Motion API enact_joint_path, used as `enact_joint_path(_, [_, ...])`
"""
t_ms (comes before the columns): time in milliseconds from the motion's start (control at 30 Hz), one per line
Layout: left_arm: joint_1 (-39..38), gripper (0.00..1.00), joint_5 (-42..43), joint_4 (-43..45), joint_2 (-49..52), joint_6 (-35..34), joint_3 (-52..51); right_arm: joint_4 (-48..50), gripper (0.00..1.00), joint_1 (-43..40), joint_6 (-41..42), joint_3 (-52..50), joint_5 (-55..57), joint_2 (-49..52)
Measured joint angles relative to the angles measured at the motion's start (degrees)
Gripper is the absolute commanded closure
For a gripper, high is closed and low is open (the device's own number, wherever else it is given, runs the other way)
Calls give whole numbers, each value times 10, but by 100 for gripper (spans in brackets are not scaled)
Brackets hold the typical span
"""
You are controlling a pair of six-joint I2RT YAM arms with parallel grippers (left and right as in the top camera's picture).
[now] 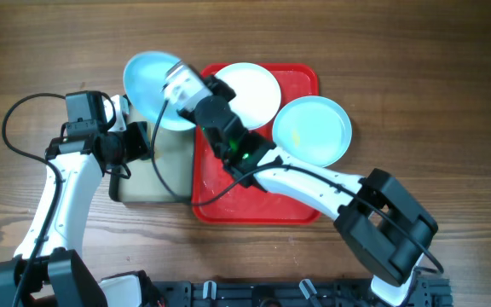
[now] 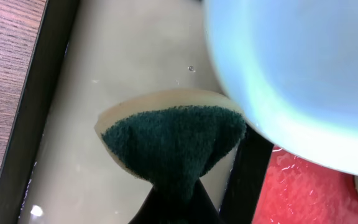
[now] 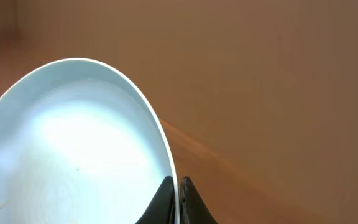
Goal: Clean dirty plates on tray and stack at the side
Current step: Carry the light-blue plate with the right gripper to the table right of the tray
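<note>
I should next move my right gripper with its plate across the red tray [image 1: 258, 200]. Then I should lower the plate onto the wood table past the second pale blue plate.
My right gripper [image 1: 176, 92] is shut on the rim of a pale blue plate [image 1: 147, 83] and holds it tilted above the beige tray. In the right wrist view the fingertips [image 3: 176, 194] pinch that plate's rim [image 3: 73, 143]. My left gripper [image 1: 136, 143] is shut on a green scouring sponge [image 2: 176, 146] with a beige backing, just below the held plate [image 2: 291, 74] and not clearly touching it. A white plate [image 1: 252, 92] lies on the red tray [image 1: 258, 200]. A second pale blue plate [image 1: 312, 130] rests over the tray's right rim.
The smaller black-rimmed beige tray [image 1: 162, 175] sits left of the red tray, touching it; it also shows in the left wrist view [image 2: 104, 93] with a wet-looking floor. A black cable loops over the wood table at the left [image 1: 11, 128].
</note>
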Motion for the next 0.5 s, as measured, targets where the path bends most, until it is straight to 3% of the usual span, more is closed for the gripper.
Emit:
enact_joint_path(67, [0, 96, 0, 0, 0, 0, 0, -3, 96, -11, 145, 0, -1, 0])
enact_joint_path(267, [0, 96, 0, 0, 0, 0, 0, -94, 96, -104, 371, 0, -145, -1])
enact_joint_path(333, [0, 96, 3, 0, 0, 0, 0, -110, 96, -167, 431, 0, -249, -3])
enact_joint_path(433, [0, 96, 4, 0, 0, 0, 0, -218, 96, -306, 499, 2, -419, -25])
enact_joint_path(500, [0, 96, 4, 0, 0, 0, 0, -266, 96, -374, 515, 5, -470, -31])
